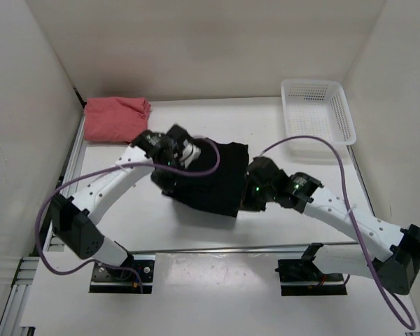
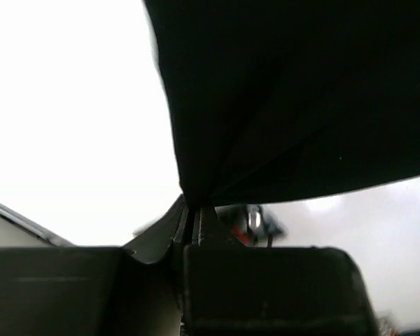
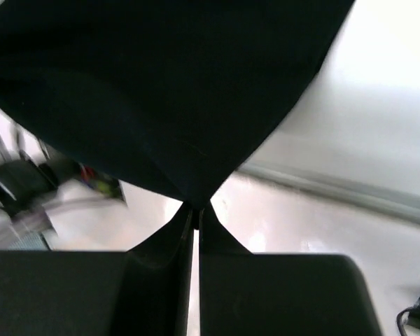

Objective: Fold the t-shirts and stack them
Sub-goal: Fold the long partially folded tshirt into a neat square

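Observation:
The black t-shirt's far edge [image 1: 208,144] lies outward of the t-shirt's held near corner, so the robot will carry its left gripper outward and down to that far edge and release.
The black t-shirt [image 1: 213,178] hangs stretched between my two grippers above the middle of the table. My left gripper [image 1: 173,159] is shut on its left edge; in the left wrist view the black cloth [image 2: 294,98] fans out from the closed gripper tips [image 2: 194,208]. My right gripper [image 1: 250,183] is shut on its right edge; in the right wrist view the cloth [image 3: 161,91] bunches into the closed gripper tips [image 3: 197,208]. A folded salmon pink t-shirt [image 1: 115,117] lies at the back left. The dark maroon t-shirt is not in view.
A white perforated plastic basket [image 1: 316,110] stands at the back right corner. White walls enclose the table on the left, back and right. A metal rail [image 1: 217,248] runs along the near edge between the arm bases.

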`<state>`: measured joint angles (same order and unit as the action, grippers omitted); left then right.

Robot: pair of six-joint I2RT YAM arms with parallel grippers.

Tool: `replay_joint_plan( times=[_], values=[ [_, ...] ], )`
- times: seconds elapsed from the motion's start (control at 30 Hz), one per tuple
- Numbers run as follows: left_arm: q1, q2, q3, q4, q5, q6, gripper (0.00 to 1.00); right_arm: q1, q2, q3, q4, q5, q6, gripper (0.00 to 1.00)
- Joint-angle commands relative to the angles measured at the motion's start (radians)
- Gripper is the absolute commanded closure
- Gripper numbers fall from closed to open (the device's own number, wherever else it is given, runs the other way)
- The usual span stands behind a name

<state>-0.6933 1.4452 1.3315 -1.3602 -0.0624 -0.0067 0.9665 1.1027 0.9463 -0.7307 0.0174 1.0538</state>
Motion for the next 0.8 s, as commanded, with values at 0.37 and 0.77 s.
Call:
replay_joint_plan(
  times=[0.37, 0.77],
  values=[
    [0.222, 0.627, 0.837, -0.071, -0.106, 0.007, 0.90, -0.537, 0.382, 0.290, 0.007, -0.184, -0.405, 1.00],
    [0.290, 0.735, 0.821, 0.231, -0.134, 0.007, 0.90, -0.701, 0.779, 0.613, 0.030, -0.263, -0.500, 1.00]
  ],
)
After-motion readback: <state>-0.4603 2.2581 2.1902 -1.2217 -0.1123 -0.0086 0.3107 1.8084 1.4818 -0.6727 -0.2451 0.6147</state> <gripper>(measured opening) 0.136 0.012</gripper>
